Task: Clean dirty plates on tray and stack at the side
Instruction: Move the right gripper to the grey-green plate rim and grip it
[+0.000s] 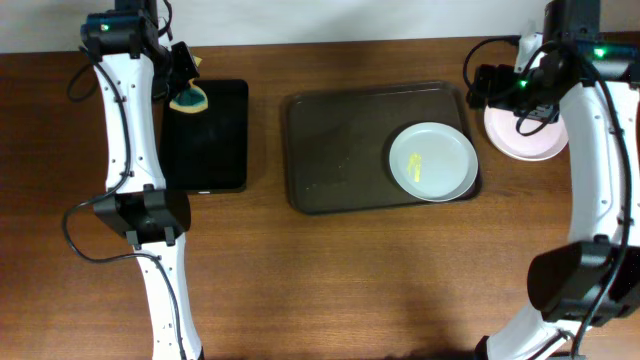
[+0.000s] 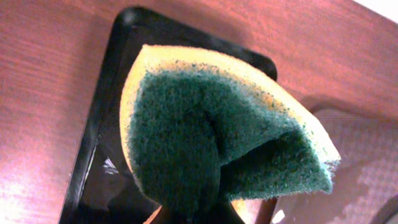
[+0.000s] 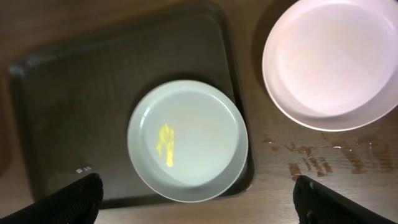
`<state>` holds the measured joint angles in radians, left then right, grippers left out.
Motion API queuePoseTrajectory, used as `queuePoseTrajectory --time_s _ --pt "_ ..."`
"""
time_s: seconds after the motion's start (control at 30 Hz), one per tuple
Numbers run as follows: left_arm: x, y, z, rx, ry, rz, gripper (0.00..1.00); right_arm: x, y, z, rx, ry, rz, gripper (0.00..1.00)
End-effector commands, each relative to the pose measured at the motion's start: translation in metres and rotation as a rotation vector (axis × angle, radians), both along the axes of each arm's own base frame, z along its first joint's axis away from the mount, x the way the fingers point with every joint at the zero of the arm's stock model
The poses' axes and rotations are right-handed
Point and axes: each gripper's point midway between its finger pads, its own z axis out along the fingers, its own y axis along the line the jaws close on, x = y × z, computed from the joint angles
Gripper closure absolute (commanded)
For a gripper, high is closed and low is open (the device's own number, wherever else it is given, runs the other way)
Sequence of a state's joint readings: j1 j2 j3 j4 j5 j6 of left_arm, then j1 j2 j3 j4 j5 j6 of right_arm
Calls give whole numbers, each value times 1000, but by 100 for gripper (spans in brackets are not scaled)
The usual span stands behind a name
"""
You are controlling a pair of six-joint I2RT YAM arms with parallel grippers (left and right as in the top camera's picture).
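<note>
The robot's right gripper should next go down to the smeared plate's rim on the side [image 1: 474,154] [image 3: 240,122] by the clean plate.
The brown-grey tray [image 1: 340,150] lies mid-table. One greenish-white plate [image 1: 433,161] with a yellow smear sits in its right end; it also shows in the right wrist view [image 3: 189,140]. A clean white plate [image 1: 525,135] rests on the table right of the tray, also in the right wrist view [image 3: 333,62]; whether another plate lies under it I cannot tell. My left gripper [image 1: 185,85] is shut on a green and yellow sponge [image 2: 217,143] above the black tray. My right gripper [image 3: 198,202] is open and empty, above the table between the two plates.
A smaller glossy black tray [image 1: 210,135] lies left of the brown tray, also in the left wrist view [image 2: 99,162]. Wet marks [image 3: 317,162] spot the wood below the clean plate. The right arm's cables [image 1: 480,60] hang near the tray's far right corner.
</note>
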<state>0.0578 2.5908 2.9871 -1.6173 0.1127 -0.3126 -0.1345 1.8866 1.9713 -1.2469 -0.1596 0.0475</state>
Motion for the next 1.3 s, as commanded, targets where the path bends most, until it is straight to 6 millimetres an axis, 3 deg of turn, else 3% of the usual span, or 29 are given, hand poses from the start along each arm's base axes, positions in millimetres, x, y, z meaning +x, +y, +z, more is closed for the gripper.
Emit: queuePoseTrajectory --time_s 0.0,0.07,0.3,0.37,0.53,0.7,1.03,1.27 --pt "-6 -11 -8 -56 40 -35 100 0 1 -40 -40 90 97 1" --pt "-8 -14 -9 -54 44 -53 100 0 1 -67 -29 155 98 0" --pt "-15 -18 -11 -41 69 -104 100 0 -12 -162 -65 374 87 22" --pt "-15 -18 -11 -41 70 -104 100 1 -12 -176 -62 397 88 25" --pt "-15 -18 -11 -41 70 -103 100 4 -12 -184 -62 398 88 53" --pt "-15 -18 -11 -41 71 -103 100 0 -12 -192 -58 416 89 59" --pt "-16 -18 -12 -42 76 -103 100 -11 -22 -214 -120 448 77 55" --pt "-16 -18 -12 -41 74 -103 100 -9 -18 -212 -99 441 81 59"
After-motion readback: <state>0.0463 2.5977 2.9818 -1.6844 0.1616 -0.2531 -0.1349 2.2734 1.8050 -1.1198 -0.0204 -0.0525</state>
